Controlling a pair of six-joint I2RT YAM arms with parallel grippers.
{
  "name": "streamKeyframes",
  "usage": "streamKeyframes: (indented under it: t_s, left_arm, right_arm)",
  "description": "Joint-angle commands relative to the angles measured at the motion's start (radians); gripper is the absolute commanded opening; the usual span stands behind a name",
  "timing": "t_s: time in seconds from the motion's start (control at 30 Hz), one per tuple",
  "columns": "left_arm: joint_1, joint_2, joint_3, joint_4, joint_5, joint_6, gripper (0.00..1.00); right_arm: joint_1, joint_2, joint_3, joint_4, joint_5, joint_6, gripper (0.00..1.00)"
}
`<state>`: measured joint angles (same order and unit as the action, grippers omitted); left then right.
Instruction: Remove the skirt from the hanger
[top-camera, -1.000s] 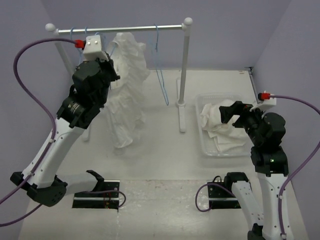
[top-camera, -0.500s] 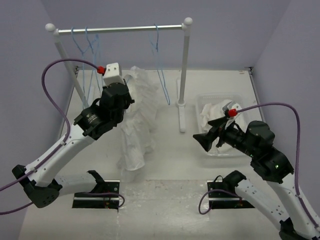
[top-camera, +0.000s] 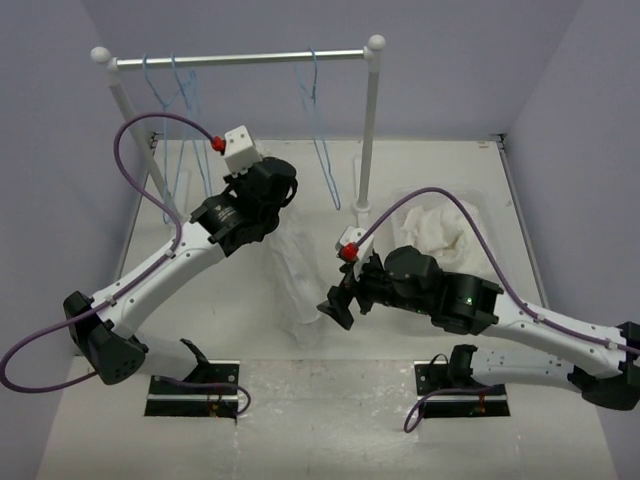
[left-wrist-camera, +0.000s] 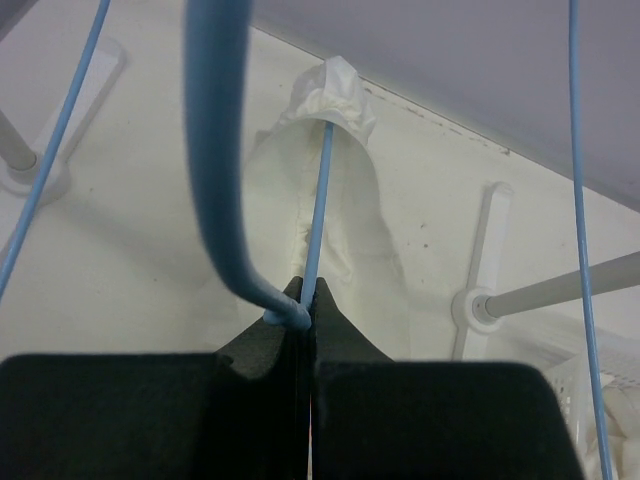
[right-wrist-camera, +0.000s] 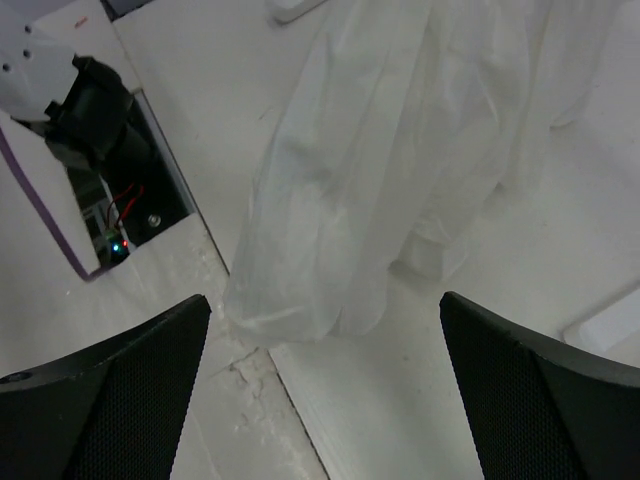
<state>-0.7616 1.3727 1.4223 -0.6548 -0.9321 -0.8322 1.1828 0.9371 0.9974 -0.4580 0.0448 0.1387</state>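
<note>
The skirt's lower fold lies to the left in the top view. My right gripper will next slide its wide-open fingers that way around the skirt.
The white crinkled skirt (top-camera: 295, 275) hangs from a light-blue hanger (left-wrist-camera: 318, 200) off the rail, its lower end hanging above the table. My left gripper (top-camera: 275, 195) is shut on the hanger's wire just below its hook (left-wrist-camera: 215, 150). In the left wrist view the skirt (left-wrist-camera: 350, 220) is bunched along the wire beyond the jaws. My right gripper (top-camera: 335, 305) is open and empty, well above the table beside the skirt's lower end. In the right wrist view the skirt (right-wrist-camera: 380, 180) lies just ahead of the wide-open fingers (right-wrist-camera: 100, 390).
The clothes rack (top-camera: 240, 57) stands at the back with several blue hangers (top-camera: 170, 90) on its rail. Its right post (top-camera: 370, 130) and foot are to the right of the skirt. A clear basket (top-camera: 480, 195) with bunched white cloth (top-camera: 440, 225) sits at the right.
My left gripper has brought the hanger and skirt off the rail, down and to the right. My right arm has swung left from the basket to the skirt's lower end.
</note>
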Motion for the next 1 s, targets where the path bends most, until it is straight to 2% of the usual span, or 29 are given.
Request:
streamKeyframes:
  t_s: [0.0,0.07,0.33,0.37,0.4,0.5,0.6,0.7,0.97]
  left_arm:
    - [-0.001,-0.014,0.063,0.032,-0.070,-0.079,0.00]
    - [-0.001,-0.015,0.066,0.029,-0.076,-0.085,0.00]
    - [-0.001,0.011,0.093,0.049,-0.085,-0.087,0.00]
    - [-0.001,0.017,0.113,0.050,-0.085,-0.075,0.00]
    - [-0.001,0.019,0.118,0.055,-0.083,-0.071,0.00]
    - [-0.001,0.016,0.121,0.081,-0.088,-0.032,0.00]
    - [-0.001,0.003,0.122,0.113,-0.096,0.022,0.00]
    - [0.001,0.002,0.147,0.133,-0.103,0.079,0.00]
    - [0.039,0.019,0.239,0.133,-0.080,0.166,0.00]
  right_arm:
    - [0.017,0.054,0.011,0.274,0.154,0.085,0.99]
    - [0.026,0.089,0.009,0.329,0.174,0.113,0.99]
    - [0.038,0.299,0.050,0.354,0.174,0.171,0.97]
    - [0.038,0.314,0.056,0.338,0.194,0.188,0.90]
    - [0.038,0.330,0.063,0.329,0.222,0.196,0.60]
    - [0.038,0.336,0.029,0.305,0.351,0.246,0.00]
    - [0.037,0.276,-0.073,0.328,0.380,0.283,0.00]
    - [0.038,0.227,-0.182,0.343,0.325,0.318,0.00]
    - [0.028,0.220,-0.426,0.346,0.250,0.424,0.00]
